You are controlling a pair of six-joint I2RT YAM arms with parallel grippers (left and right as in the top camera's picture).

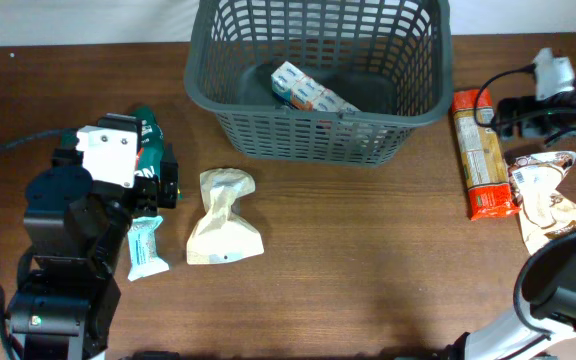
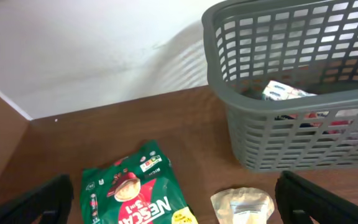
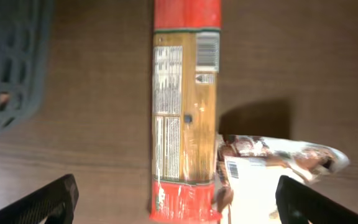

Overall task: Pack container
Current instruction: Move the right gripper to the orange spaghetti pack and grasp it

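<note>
Next, my right gripper moves down to the middle of the long pasta packet (image 1: 481,154) (image 3: 185,106), since the packet lies lengthwise between the open fingers.
The dark grey lattice basket (image 1: 313,75) stands at the back centre and holds a white-and-blue packet (image 1: 308,90); it also shows in the left wrist view (image 2: 303,124). My left gripper (image 2: 173,190) is open and empty above a green Nescafe packet (image 2: 135,190), with a beige pouch (image 2: 244,205) next to it. In the overhead view the left gripper (image 1: 160,178) is left of the beige pouch (image 1: 223,215). My right gripper (image 3: 176,190) is open and empty above a long orange-and-red pasta packet (image 3: 185,106) and a white-and-brown packet (image 3: 272,168).
A small pale blue packet (image 1: 146,248) lies by the left arm. The pasta packet (image 1: 483,155) and the white-and-brown packet (image 1: 543,195) lie right of the basket. A black cable (image 1: 498,100) runs near the right arm. A white wall (image 2: 92,56) rises behind the table.
</note>
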